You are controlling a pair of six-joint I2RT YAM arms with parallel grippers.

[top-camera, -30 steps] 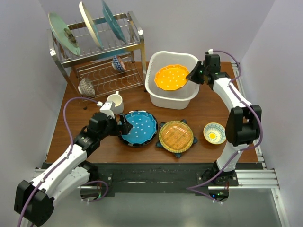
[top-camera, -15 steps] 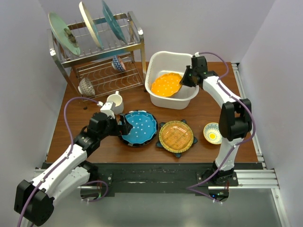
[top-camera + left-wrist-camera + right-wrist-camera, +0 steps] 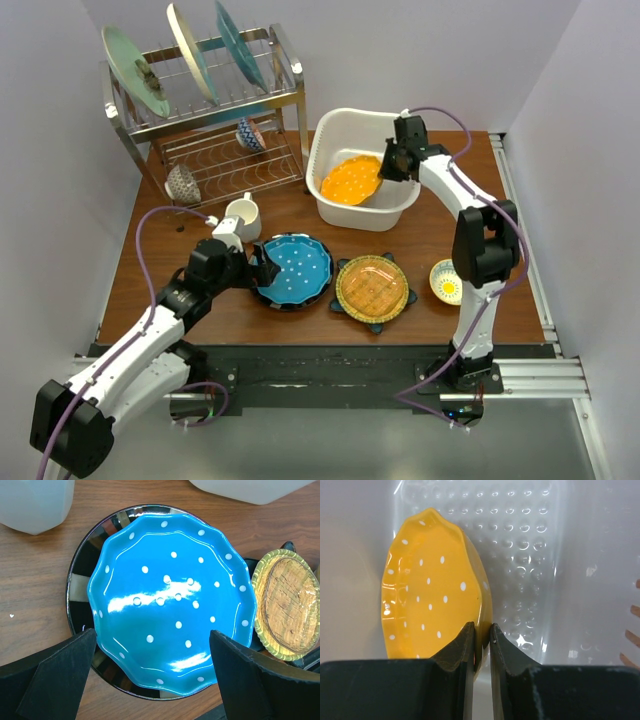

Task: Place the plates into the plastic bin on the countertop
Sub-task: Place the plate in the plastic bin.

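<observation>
I need to lower the held rim of the orange dotted plate with my right gripper next, toward the bin's dotted bottom [image 3: 387, 197] [image 3: 512, 582], and open to let go of it, as the plate hangs tilted there.
The orange dotted plate [image 3: 352, 179] [image 3: 427, 585] hangs tilted inside the white plastic bin [image 3: 338, 125], with my right gripper [image 3: 389, 166] [image 3: 482, 640] shut on its rim. The bin's dotted bottom [image 3: 525, 545] shows behind the plate. A blue dotted plate [image 3: 298, 268] [image 3: 170, 597] lies on a black-rimmed plate [image 3: 82, 572] near the table's front. My left gripper [image 3: 258, 266] [image 3: 150, 672] stands open over that stack's near-left edge, a finger on each side. An amber round plate [image 3: 372, 287] [image 3: 292, 607] rests on a dark blue star-shaped plate [image 3: 383, 323] to the right.
A steel wire rack [image 3: 275, 95] at the back left holds three upright plates and small bowls. A white mug [image 3: 243, 215] stands left of the blue plate. A small yellow-centred bowl [image 3: 446, 283] sits by the right arm.
My right gripper has swung left and down into the bin, tipping the orange plate from flat to tilted. The left arm has not moved.
</observation>
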